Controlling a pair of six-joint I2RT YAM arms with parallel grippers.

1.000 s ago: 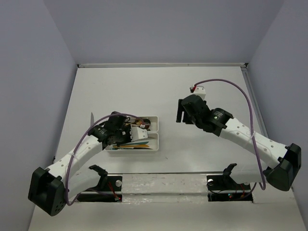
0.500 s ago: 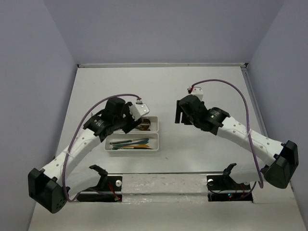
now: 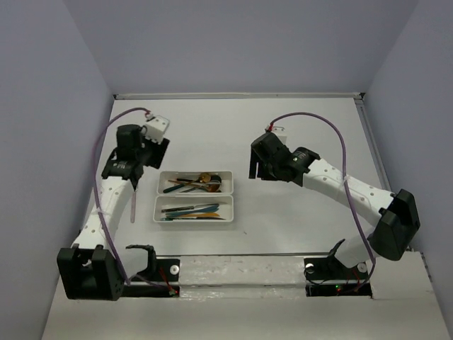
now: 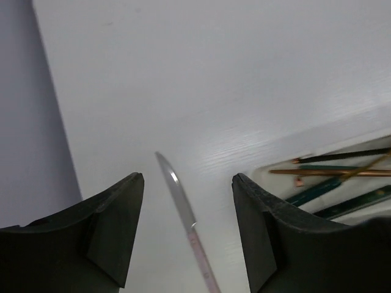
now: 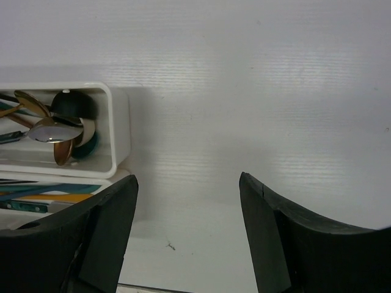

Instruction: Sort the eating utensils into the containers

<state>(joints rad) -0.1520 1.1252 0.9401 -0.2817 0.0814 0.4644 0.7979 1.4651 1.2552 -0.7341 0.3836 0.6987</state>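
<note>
The left gripper moves down, back and toward the violet wall onto the knife's pale handle [image 3: 133, 208] [image 4: 203, 259] next.
Two white containers lie side by side. The far one [image 3: 230, 183] holds several spoons [image 3: 202, 180], also in the right wrist view [image 5: 61, 125]. The near one [image 3: 231, 209] holds knives [image 3: 191, 210]. One silver knife with a pale handle [image 4: 183, 213] lies loose on the table left of the trays, seen from above as a thin line [image 3: 132, 207]. My left gripper [image 4: 187, 178] hangs open above this knife, which shows between its fingers; from above it [image 3: 157, 145] is left and behind the trays. My right gripper [image 5: 187, 180] is open and empty, right of the trays [image 3: 258, 166].
The violet left wall [image 4: 30, 122] stands close to the loose knife. The left arm's purple cable [image 3: 106, 142] loops beside it. The far tray's rim [image 5: 119, 128] lies left of my right fingers. A rail with mounts [image 3: 248, 269] runs along the near edge.
My left gripper has opened, risen from over the trays and swung left and back, to above the loose knife. The right arm has shifted slightly left.
</note>
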